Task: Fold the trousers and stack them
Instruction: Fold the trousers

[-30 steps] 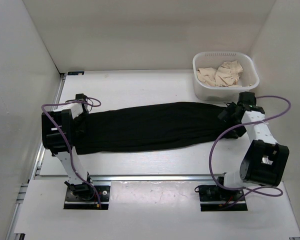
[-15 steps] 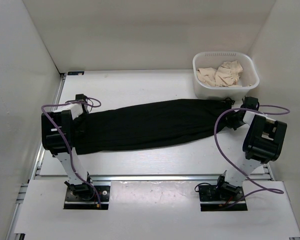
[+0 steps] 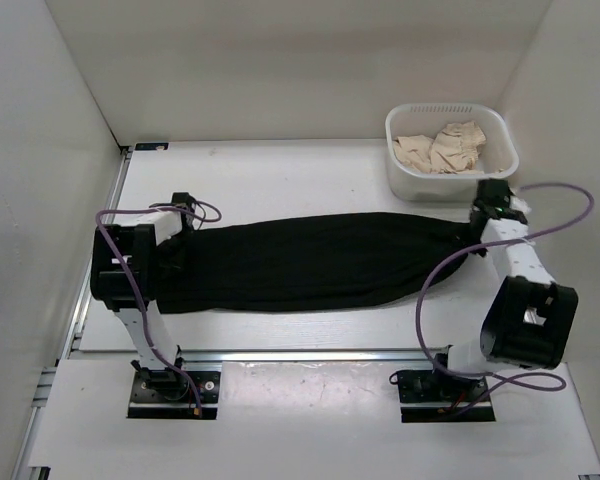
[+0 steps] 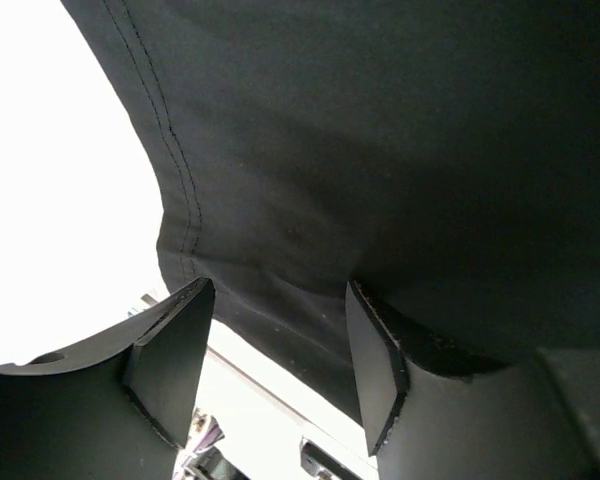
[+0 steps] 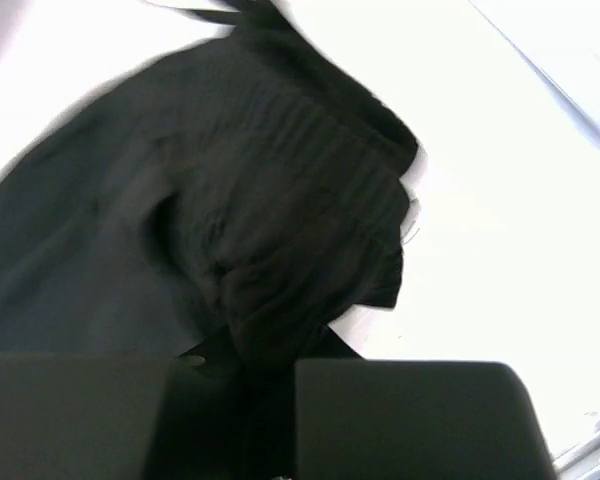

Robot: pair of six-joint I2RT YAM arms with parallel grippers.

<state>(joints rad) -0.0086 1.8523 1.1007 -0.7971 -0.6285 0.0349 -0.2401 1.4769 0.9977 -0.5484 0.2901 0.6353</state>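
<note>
I should next sweep my right gripper to the left in the top view and let go of the fold of the trousers over the trousers beside my left gripper, because the trousers [image 3: 310, 262] lie outstretched.
The black trousers [image 3: 310, 262] lie stretched left to right across the white table. My right gripper [image 3: 472, 228] is at their right end, just below the basket. In the right wrist view it [image 5: 270, 365] is shut on a bunched fold of the trousers [image 5: 260, 230], which runs down between the fingers. My left gripper [image 3: 177, 250] is at the trousers' left end. Seen from the left wrist it [image 4: 278, 290] stands open. A plain edge of the trousers [image 4: 380, 150] crosses the gap at the fingertips, and white table shows between the fingers.
A white basket [image 3: 450, 108] holding beige cloths [image 3: 442, 145] stands at the back right, close to my right gripper. White walls close in the left, back and right sides. A metal rail [image 3: 310, 352] runs along the table's near edge.
My right gripper has gone from open to shut on the trousers' right end. The trousers have shifted to the right, and my left arm has moved right with their left end.
</note>
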